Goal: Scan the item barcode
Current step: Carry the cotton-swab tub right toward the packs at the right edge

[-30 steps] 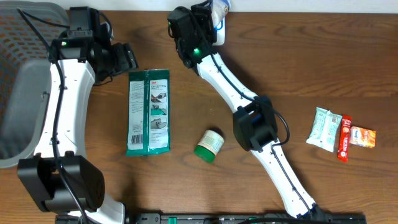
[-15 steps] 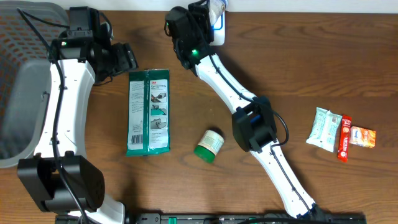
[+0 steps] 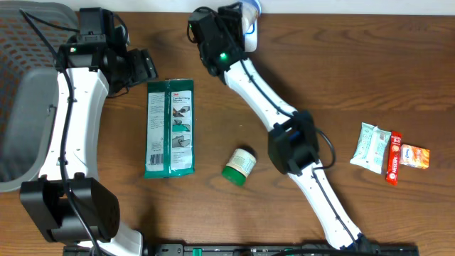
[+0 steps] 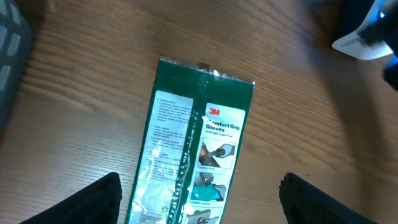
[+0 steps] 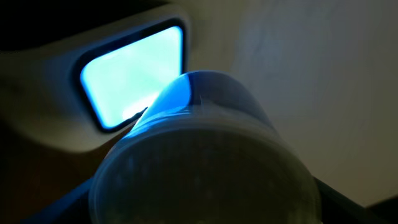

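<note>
The container (image 3: 250, 8) swings back and down in my right gripper next. My right gripper releases it by the snack packets' far ends, since they lie to the gripper's right in the overhead view.
In the right wrist view a round translucent container (image 5: 205, 162) fills the lower frame, lit blue along its rim. My right gripper (image 5: 205, 208) is shut on it, dark fingers (image 5: 339, 199) showing at each side. Just behind it the scanner's window (image 5: 134, 74) glows pale blue. From overhead, the right gripper (image 3: 240, 16) holds the container (image 3: 250, 8) at the white scanner (image 3: 251, 37) on the table's far edge. My left gripper (image 4: 199, 205) stands open above a green 3M gloves packet (image 4: 196, 143), which lies flat on the table (image 3: 169, 128), and touches nothing.
A green-lidded jar (image 3: 239, 166) lies mid-table beside the right arm's elbow. Three snack packets lie at the right: a pale one (image 3: 373, 147), a red one (image 3: 393, 158), an orange one (image 3: 414, 156). A grey mesh basket (image 3: 21, 107) sits at the left edge.
The right wrist with the container has edged slightly left and toward the far edge at the scanner. The left arm and the packet have not moved.
</note>
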### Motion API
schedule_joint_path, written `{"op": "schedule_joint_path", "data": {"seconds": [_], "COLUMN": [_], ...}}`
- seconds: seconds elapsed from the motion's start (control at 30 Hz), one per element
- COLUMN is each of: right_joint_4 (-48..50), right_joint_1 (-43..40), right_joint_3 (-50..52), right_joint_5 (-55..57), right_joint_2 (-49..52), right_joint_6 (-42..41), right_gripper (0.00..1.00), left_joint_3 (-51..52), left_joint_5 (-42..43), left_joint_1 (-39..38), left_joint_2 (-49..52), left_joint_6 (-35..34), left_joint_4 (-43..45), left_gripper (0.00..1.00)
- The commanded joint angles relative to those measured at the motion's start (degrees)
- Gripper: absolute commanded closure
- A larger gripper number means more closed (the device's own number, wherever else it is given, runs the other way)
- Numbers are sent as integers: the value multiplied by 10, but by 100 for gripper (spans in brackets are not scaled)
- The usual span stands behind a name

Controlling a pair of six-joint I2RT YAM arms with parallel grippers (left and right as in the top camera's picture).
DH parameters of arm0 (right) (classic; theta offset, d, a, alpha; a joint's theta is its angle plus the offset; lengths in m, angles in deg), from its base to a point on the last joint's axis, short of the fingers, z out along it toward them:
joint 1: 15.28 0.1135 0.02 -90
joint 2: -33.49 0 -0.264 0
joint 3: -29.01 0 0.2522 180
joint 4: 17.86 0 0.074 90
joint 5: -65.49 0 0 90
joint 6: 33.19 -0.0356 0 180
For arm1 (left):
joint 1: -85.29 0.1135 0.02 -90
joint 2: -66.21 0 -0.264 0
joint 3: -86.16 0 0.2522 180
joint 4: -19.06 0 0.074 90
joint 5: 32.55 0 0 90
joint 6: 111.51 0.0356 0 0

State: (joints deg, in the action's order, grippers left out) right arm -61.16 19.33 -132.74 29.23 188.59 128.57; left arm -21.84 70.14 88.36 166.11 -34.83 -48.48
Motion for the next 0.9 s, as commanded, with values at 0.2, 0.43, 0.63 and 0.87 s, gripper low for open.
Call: {"op": "schedule_joint_path", "data": {"seconds": [0.2, 0.43, 0.63, 0.87], "right_joint_4": [-312, -470, -654, -678], "right_joint_1": [-56, -152, -234, -283], "right_joint_3": [-8, -8, -8, 57], "right_joint_5": [-327, -474, -519, -521], "right_joint_2": [-259, -400, -441, -443], "right_joint_6": [-363, -555, -659, -717], "right_gripper": [99, 99, 99, 99], "left_joint_3": [1, 1, 1, 1], "left_joint_5": [-6, -6, -6, -6], "left_joint_1": [2, 2, 2, 2], "left_joint_2": [3, 3, 3, 3], "left_joint_6": [1, 1, 1, 1], "left_joint_4": [-2, -2, -2, -2], "left_gripper": [19, 19, 19, 19]}}
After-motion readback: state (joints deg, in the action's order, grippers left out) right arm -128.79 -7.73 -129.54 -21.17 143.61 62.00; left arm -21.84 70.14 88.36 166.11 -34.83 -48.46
